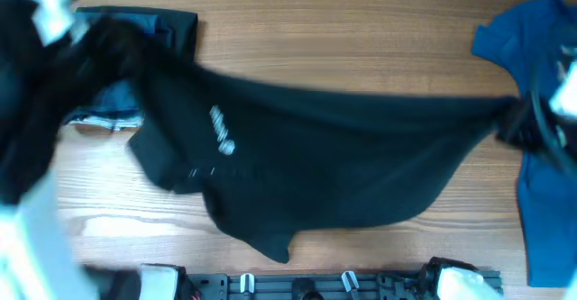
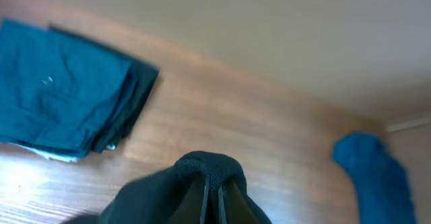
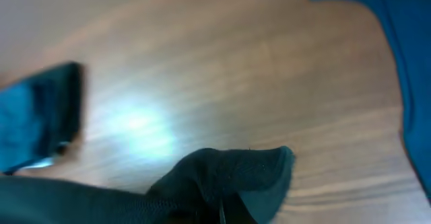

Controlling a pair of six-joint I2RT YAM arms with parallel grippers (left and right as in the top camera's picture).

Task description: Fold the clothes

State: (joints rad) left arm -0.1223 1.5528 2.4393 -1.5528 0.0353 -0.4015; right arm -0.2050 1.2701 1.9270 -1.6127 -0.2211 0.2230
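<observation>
My right gripper needs to go down and outward onto the bare tabletop beside the bright blue garment and let go, because the end of the black shirt still hangs above the table.
The black shirt (image 1: 306, 156) with a small white logo (image 1: 222, 131) hangs stretched across the table between my two grippers. My left gripper (image 1: 101, 40) is shut on its left end, and a bunched fold of the black fabric (image 2: 209, 173) sits between those fingers in the left wrist view. My right gripper (image 1: 523, 124) is shut on its right end, where the black fabric (image 3: 236, 177) wraps over the jaws in the right wrist view. The shirt's lower edge sags toward the table's front.
A folded navy and blue stack (image 1: 135, 30) lies at the back left, also in the left wrist view (image 2: 67, 109). A bright blue garment (image 1: 541, 57) lies spread at the right edge, and shows in the right wrist view (image 3: 397, 42).
</observation>
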